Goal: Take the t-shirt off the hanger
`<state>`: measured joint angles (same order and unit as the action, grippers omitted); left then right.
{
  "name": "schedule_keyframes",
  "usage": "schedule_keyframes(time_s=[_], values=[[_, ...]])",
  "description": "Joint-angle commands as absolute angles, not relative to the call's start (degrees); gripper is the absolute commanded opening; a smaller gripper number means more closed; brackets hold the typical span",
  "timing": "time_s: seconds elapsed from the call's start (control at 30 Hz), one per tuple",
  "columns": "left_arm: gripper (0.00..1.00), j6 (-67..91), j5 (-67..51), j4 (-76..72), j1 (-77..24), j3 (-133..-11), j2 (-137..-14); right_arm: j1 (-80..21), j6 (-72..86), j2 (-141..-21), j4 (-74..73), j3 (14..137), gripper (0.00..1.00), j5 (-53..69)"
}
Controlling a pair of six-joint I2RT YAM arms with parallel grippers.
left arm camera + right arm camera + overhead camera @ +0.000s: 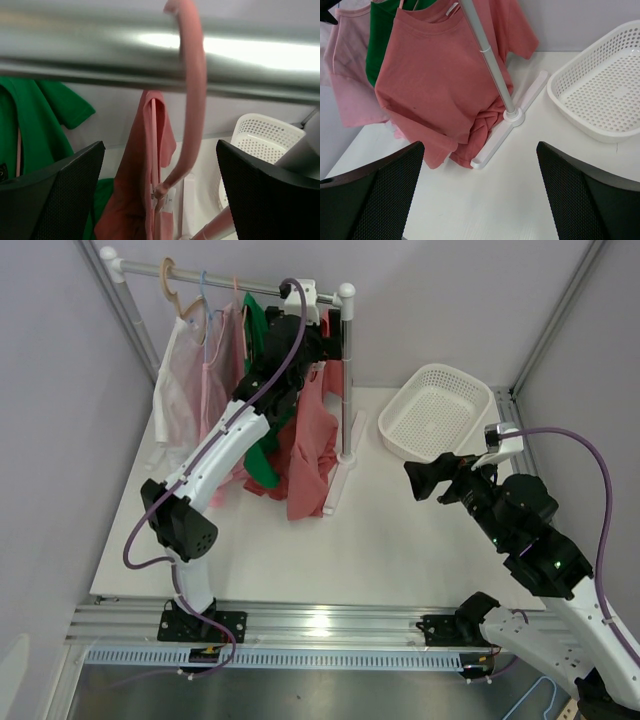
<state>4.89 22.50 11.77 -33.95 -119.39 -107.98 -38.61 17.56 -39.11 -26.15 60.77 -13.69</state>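
The red t-shirt's near lower fold hangs free, so my right gripper should next swing across to the left in the top view, turn and close on it.
A salmon-red t-shirt (305, 440) hangs at the right end of the rack's rail (240, 285), its hem bunched on the table by the rack foot (510, 125). The right wrist view shows its front (435, 85). Its pink hanger (192, 100) hooks over the rail (100, 55). My left gripper (318, 340) is raised to the rail; its open fingers straddle the hanger's neck (160, 145) without touching it. My right gripper (416, 483) hovers open and empty above the table, right of the rack, facing the shirt (480, 145).
A green shirt (262, 455), a pale pink one (210, 380) and a white garment (170, 390) hang further left on the same rail. The rack's upright post (347, 380) stands beside the red shirt. A white perforated basket (400, 405) sits at the back right.
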Motion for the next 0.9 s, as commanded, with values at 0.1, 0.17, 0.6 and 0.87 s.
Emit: schedule_keyframes(time_s=[0.1,0.17,0.6,0.87], values=[[0.76,3.8,25.1,7.7,-34.2,-116.4,-104.2,-38.6,17.8,-39.0,-25.6,61.9,1.0,-14.7],[0.51,3.8,26.2,7.9,-34.3,-116.5,-104.6,-38.5,17.8,-39.1,-25.6,61.8,1.0,-14.8],[0.01,-3.2,26.5,4.0,-34.2,-124.4,-102.9,-38.6,17.9,-40.8,-25.2,61.4,0.99,-13.3],[0.01,-3.3,33.0,3.1,-35.2,-118.1,-95.2,-38.5,17.3,-41.6,-25.0,61.3,0.99,-11.8]])
